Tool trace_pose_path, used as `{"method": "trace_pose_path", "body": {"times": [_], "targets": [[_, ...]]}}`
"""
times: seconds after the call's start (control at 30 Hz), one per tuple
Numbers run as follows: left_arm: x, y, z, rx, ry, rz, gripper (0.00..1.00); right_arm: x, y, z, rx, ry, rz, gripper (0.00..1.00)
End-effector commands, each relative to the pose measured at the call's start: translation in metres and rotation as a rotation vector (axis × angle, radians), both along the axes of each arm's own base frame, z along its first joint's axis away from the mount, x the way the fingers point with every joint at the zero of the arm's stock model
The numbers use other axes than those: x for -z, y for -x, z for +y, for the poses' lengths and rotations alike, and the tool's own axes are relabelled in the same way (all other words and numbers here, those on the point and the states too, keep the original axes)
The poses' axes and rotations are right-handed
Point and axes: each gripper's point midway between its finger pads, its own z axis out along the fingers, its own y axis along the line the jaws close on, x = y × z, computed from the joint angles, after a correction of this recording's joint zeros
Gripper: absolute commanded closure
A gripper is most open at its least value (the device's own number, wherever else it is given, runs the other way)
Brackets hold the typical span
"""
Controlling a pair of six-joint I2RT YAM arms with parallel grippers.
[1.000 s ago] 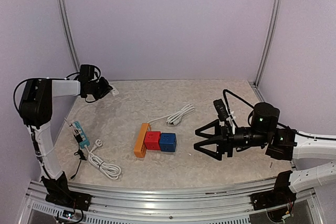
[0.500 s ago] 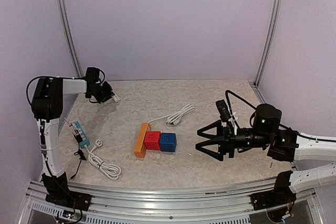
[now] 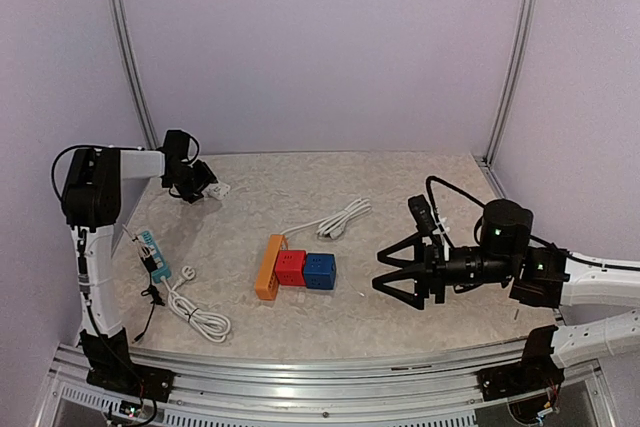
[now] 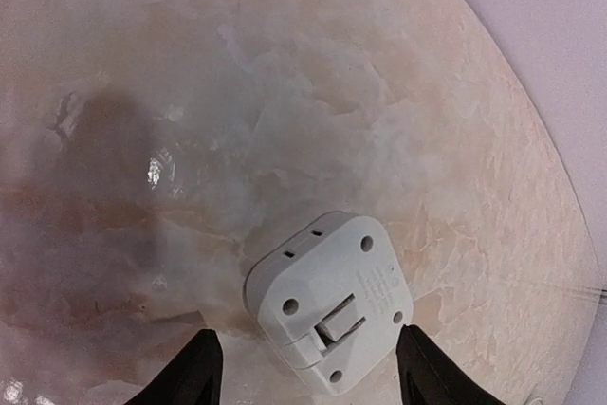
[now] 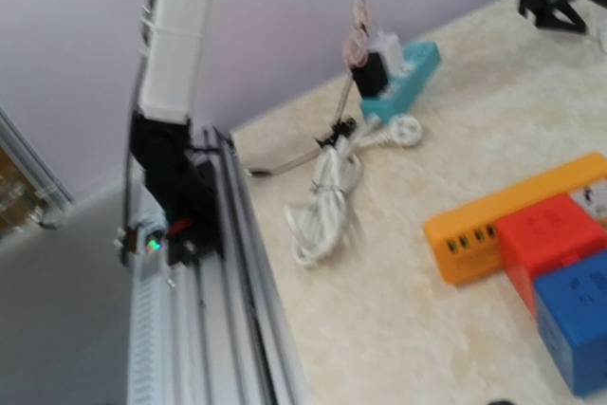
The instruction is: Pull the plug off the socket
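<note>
The right gripper moves to the left in the top view next and lowers with open fingers around the blue block (image 3: 320, 270) (image 5: 577, 320), the joined row's end nearest it.
A white plug (image 4: 327, 301) lies flat on the table with its prongs folded, apart from any socket. My left gripper (image 4: 308, 367) stands open over it, one dark fingertip on each side and neither touching. From above, that gripper (image 3: 205, 187) and the plug (image 3: 221, 189) sit at the table's far left. The socket blocks, orange (image 3: 267, 267), red (image 3: 291, 267) and blue (image 3: 320, 271), stand joined mid-table. My right gripper (image 3: 398, 272) hovers open to their right, holding nothing. Its fingers are out of the right wrist view, which shows the orange block (image 5: 512, 220).
A teal power strip (image 3: 154, 254) with a black plug in it lies at the left, beside a coiled white cable (image 3: 198, 315). Another white cable bundle (image 3: 340, 218) lies behind the blocks. The metal rail (image 5: 209, 329) runs along the near edge.
My left gripper has opened and let go of the white plug, which now rests on the table. The right arm has hardly shifted, still open.
</note>
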Motion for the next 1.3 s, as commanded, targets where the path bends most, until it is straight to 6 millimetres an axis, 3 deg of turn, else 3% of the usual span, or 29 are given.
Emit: {"method": "trace_pose_path", "body": {"times": [0.0, 0.07, 0.13, 0.23, 0.3, 0.5, 0.73, 0.93, 1.27], "targets": [[-0.055, 0.011, 0.013, -0.039, -0.068, -0.066, 0.35, 0.012, -0.012, -0.001, 0.043, 0.095, -0.031, 0.18], [-0.081, 0.019, 0.014, -0.042, -0.109, -0.099, 0.26, 0.019, -0.018, -0.002, 0.066, 0.142, -0.055, 0.18], [-0.093, 0.031, 0.008, -0.012, -0.137, -0.118, 0.22, 0.025, -0.024, -0.003, 0.091, 0.174, -0.083, 0.19], [-0.111, 0.054, -0.025, 0.098, -0.202, -0.157, 0.07, 0.032, -0.031, -0.004, 0.114, 0.203, -0.120, 0.18], [-0.120, 0.069, -0.051, 0.193, -0.264, -0.185, 0.05, 0.037, -0.035, -0.002, 0.118, 0.222, -0.134, 0.18], [-0.097, 0.121, -0.136, 0.523, -0.279, -0.187, 0.01, 0.056, -0.048, 0.004, 0.134, 0.295, -0.169, 0.18], [-0.061, 0.178, -0.199, 0.773, -0.282, -0.138, 0.02, 0.062, -0.062, 0.006, 0.175, 0.336, -0.243, 0.15], [-0.032, 0.210, -0.223, 0.877, -0.240, -0.095, 0.04, 0.070, -0.058, 0.014, 0.127, 0.315, -0.254, 0.15], [-0.023, 0.247, -0.250, 1.037, -0.104, -0.110, 0.07, 0.086, -0.062, 0.019, 0.104, 0.354, -0.283, 0.14]]}}
